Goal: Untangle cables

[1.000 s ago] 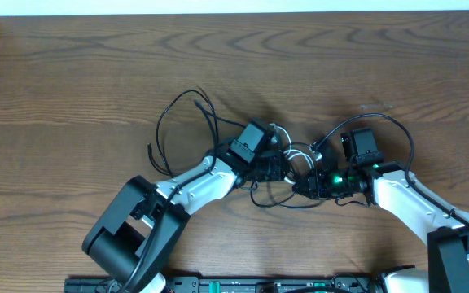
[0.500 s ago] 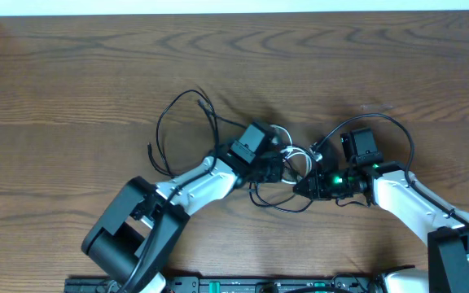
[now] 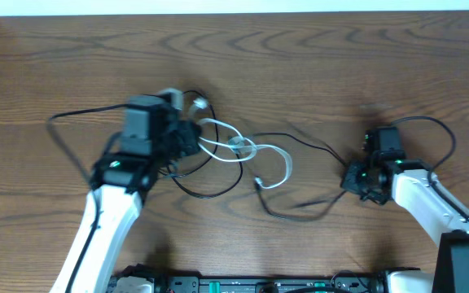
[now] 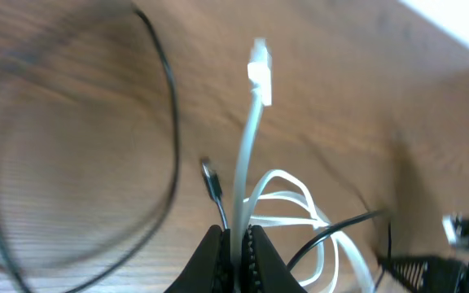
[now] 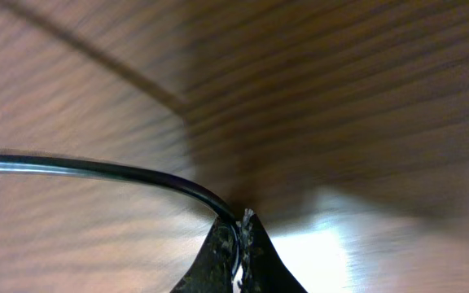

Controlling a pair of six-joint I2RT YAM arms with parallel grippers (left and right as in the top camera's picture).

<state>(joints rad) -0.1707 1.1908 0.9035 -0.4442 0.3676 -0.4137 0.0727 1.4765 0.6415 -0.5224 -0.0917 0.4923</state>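
My right gripper pulls toward the right in the overhead view next, where bare tabletop lies beyond it, clear of the white loops, and releases the cable.
The white cable point(image 3: 247, 151) lies in loose loops at mid-table, its plug end point(image 4: 259, 69) sticking out past my left jaws. My left gripper point(image 3: 187, 134) is shut on the white cable point(image 4: 246, 175) near that plug. The black cable point(image 3: 300, 143) runs from the loops across the table to the right. A black plug end point(image 4: 211, 177) shows beside the white cord in the left wrist view. My right gripper point(image 3: 355, 181) is shut on the black cable point(image 5: 137, 172), which curves away to the left from its jaws point(image 5: 238, 236).
The thicker black arm wires point(image 3: 63, 134) loop beside the left arm and over the right arm point(image 3: 438, 130). The wooden table point(image 3: 316, 57) stretches to a white back edge.
Both arms pulled apart: the left gripper moved far left and up with the white cable, the right gripper moved right with the black cable. The tangle stretched out across the table.
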